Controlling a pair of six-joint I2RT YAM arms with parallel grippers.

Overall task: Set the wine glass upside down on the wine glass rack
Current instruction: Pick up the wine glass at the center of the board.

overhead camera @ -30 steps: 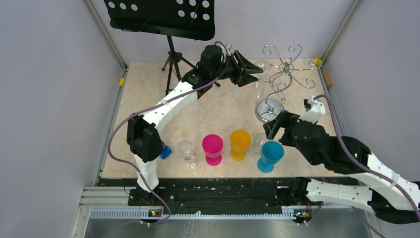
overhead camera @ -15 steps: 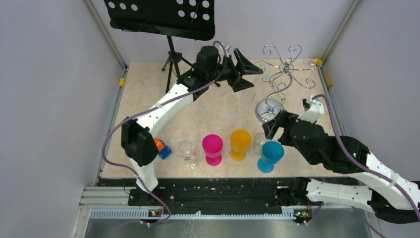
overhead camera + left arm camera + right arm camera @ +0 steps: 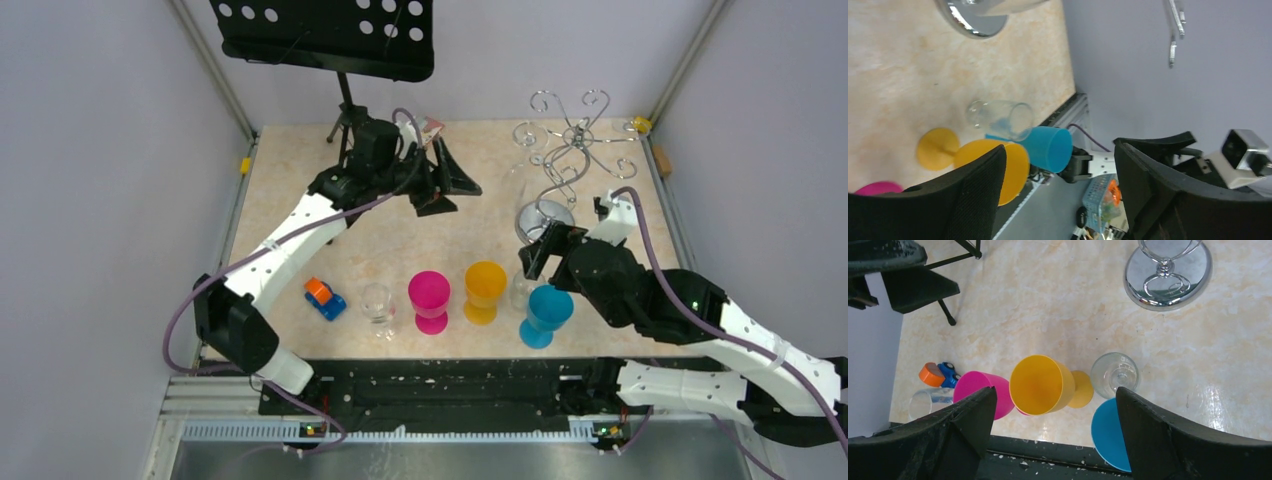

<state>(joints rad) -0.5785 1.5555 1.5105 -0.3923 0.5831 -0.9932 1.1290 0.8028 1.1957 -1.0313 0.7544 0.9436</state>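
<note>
The clear glass by the pink goblet still stands with its opening up. I should move my left gripper back and down onto the clear glass's rim.
The chrome wine glass rack stands at the back right on its round mirror base. A clear wine glass hangs bowl down by the rack's left side; its bowl shows above the base in the left wrist view. My left gripper is open and empty, left of the rack and apart from it. My right gripper is open and empty, hovering over a second clear glass and the blue goblet. The rack base also shows in the right wrist view.
A row stands near the front: a clear glass, a pink goblet, an orange goblet, a clear glass, a blue goblet. A blue and orange toy lies at the left. A black music stand stands at the back.
My left gripper has pulled back to the left, away from the rack, with its fingers open. The clear glass stays hanging at the rack. My right arm has shifted slightly left.
</note>
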